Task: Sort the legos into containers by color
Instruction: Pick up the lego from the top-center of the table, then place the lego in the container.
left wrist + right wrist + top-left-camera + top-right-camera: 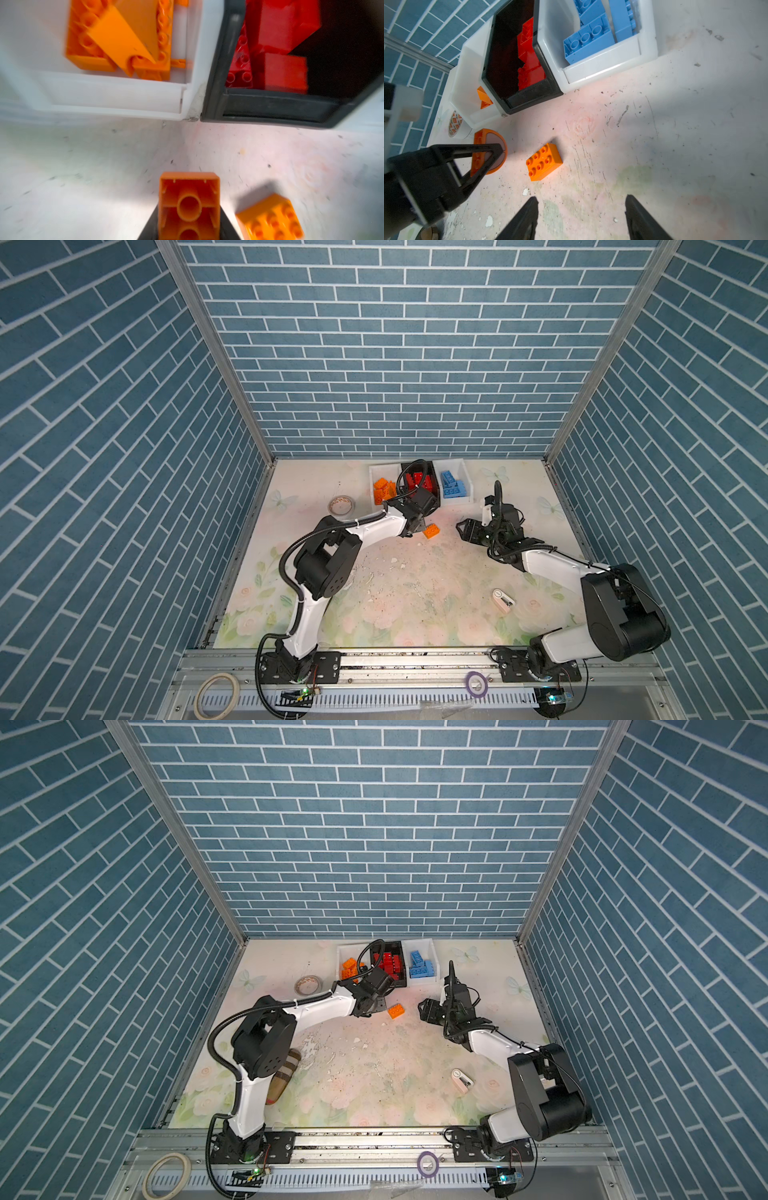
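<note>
I will raise my left gripper and move it outward over the white bin of orange legos, then let go of the orange lego, because that bin is outward of my gripper.
My left gripper [412,531] is shut on an orange lego [189,205], held just above the mat; the right wrist view shows it as a half-round orange piece [481,153]. A loose orange brick [431,531] lies studs up right beside it. Three containers stand side by side at the back. The white bin [371,485] holds orange legos [383,488], the black bin [270,104] holds red legos [419,481], and the other white bin [468,485] holds light blue legos [452,485]. My right gripper [461,529] hovers open and empty, right of the loose brick.
A tape roll [341,505] sits left of the bins. A white clip-like gadget [503,598] lies front right on the mat. A brown plaid pouch [284,1077] lies under my left arm. Two tape rolls [216,695] rest on the front rail.
</note>
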{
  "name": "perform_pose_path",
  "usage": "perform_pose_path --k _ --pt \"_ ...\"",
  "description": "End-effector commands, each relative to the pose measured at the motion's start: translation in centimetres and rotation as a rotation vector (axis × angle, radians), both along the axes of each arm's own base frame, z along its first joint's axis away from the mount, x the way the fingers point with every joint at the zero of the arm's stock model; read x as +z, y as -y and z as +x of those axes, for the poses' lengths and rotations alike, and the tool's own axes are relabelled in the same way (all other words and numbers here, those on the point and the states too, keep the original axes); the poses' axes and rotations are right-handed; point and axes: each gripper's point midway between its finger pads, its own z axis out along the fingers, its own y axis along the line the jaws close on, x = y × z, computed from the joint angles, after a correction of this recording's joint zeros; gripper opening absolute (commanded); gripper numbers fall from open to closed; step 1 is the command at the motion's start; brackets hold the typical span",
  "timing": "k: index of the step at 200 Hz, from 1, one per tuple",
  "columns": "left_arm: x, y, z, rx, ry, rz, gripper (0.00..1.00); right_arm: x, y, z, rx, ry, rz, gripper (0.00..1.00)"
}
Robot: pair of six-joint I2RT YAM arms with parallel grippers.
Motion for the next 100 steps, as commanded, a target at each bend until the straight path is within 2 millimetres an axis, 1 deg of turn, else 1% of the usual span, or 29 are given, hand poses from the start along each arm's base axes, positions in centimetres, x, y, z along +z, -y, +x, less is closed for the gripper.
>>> perform_pose_path --k 1,15,41,63,76,100 --pt "4.1 -1.2 0.5 -0.015 0.119 0.007 0.26 0.8 -0.9 0.0 0.084 0.036 -0.010 0.68" --pt "5.8 -2.5 0.8 -0.008 0.177 0.044 0.23 0.8 -1.3 -0.3 0.127 0.044 -0.011 0.68" --pt "7.6 -4.5 2.2 -0.010 0.237 0.097 0.20 0.8 -2.0 -0.8 0.180 0.040 -0.026 0.69" --pt "8.6 -5.0 4.0 -0.062 0.281 0.106 0.20 0.8 -2.4 -1.2 0.201 0.051 -0.043 0.71" --pt "9.0 -5.9 5.1 -0.040 0.310 0.116 0.20 0.8 -2.7 -1.3 0.214 0.055 -0.062 0.73" --pt "9.2 -6.8 7.6 -0.052 0.333 0.108 0.20 0.7 -3.2 -1.7 0.243 0.059 -0.106 0.73"
